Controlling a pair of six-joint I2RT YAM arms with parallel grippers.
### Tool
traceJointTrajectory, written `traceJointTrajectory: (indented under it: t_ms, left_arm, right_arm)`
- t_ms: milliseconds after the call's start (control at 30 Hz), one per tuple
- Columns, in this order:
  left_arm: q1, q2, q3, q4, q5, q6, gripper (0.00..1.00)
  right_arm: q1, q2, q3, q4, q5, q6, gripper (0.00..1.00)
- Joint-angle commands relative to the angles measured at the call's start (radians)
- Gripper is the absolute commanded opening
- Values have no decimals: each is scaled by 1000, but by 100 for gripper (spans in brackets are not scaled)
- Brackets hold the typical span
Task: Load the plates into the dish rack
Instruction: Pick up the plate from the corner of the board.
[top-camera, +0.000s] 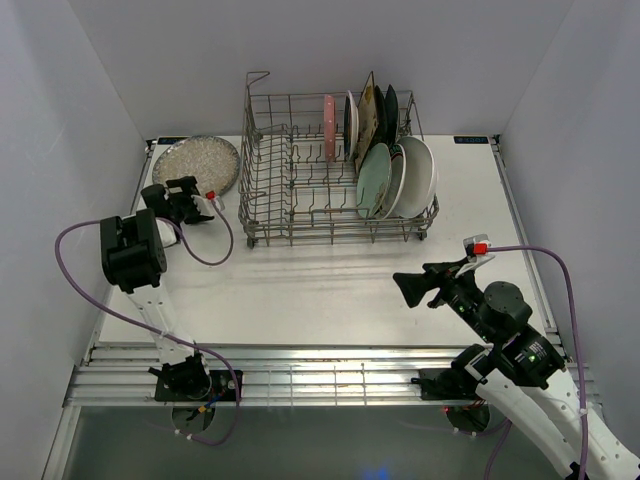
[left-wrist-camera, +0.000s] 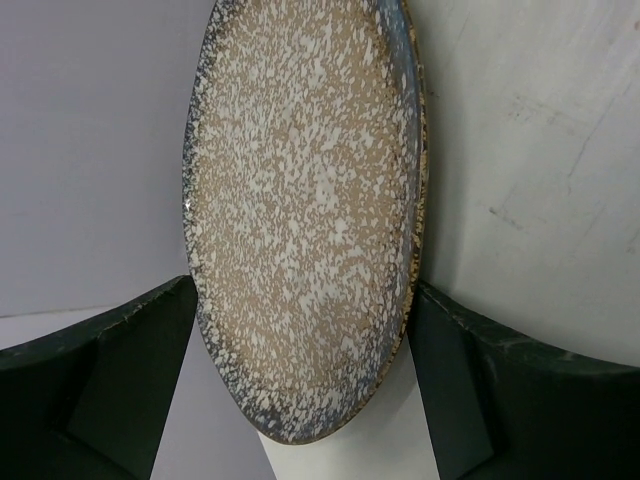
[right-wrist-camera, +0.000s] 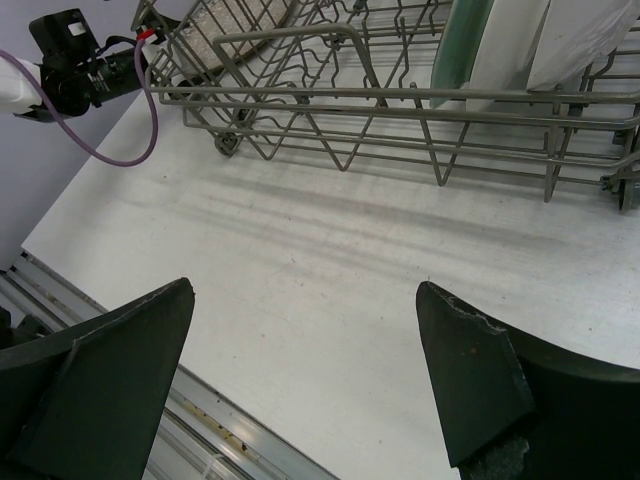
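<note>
The plate's rim is between the open fingers of my left gripper. My left gripper should next move slightly toward the dish rack (top-camera: 262, 170) along the plate's near edge, then close on the rim.
A speckled silver round plate (top-camera: 195, 160) lies at the table's far left corner, beside the grey wire dish rack (top-camera: 262, 170). My left gripper (top-camera: 186, 190) is at that plate's near edge, rolled on its side. In the left wrist view the plate (left-wrist-camera: 300, 200) fills the gap between the wide-open fingers (left-wrist-camera: 130, 370); the right finger stands close against its rim. Several plates stand upright in the rack's right half, among them a pink one (top-camera: 329, 128), a pale green one (top-camera: 374, 180) and a white one (top-camera: 418, 175). My right gripper (top-camera: 405, 285) hovers open and empty over bare table (right-wrist-camera: 305, 300), in front of the rack (right-wrist-camera: 400, 100).
White walls close in the table at the back and on both sides, and the left wall is right beside the speckled plate. A purple cable (top-camera: 75, 235) loops off the left arm. Metal rails (top-camera: 320, 375) run along the near edge.
</note>
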Motion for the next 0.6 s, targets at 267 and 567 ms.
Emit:
traceJointTrajectory:
  t_ms: [267,567]
  left_arm:
    - [-34,69,62,-86,-8,-26,89]
    - [-57,128,97,-16,-65,-54,79]
  right_arm:
    - [4,-14,6,44,-7,5,97]
    - [4,-12,6,43,-5,3,97]
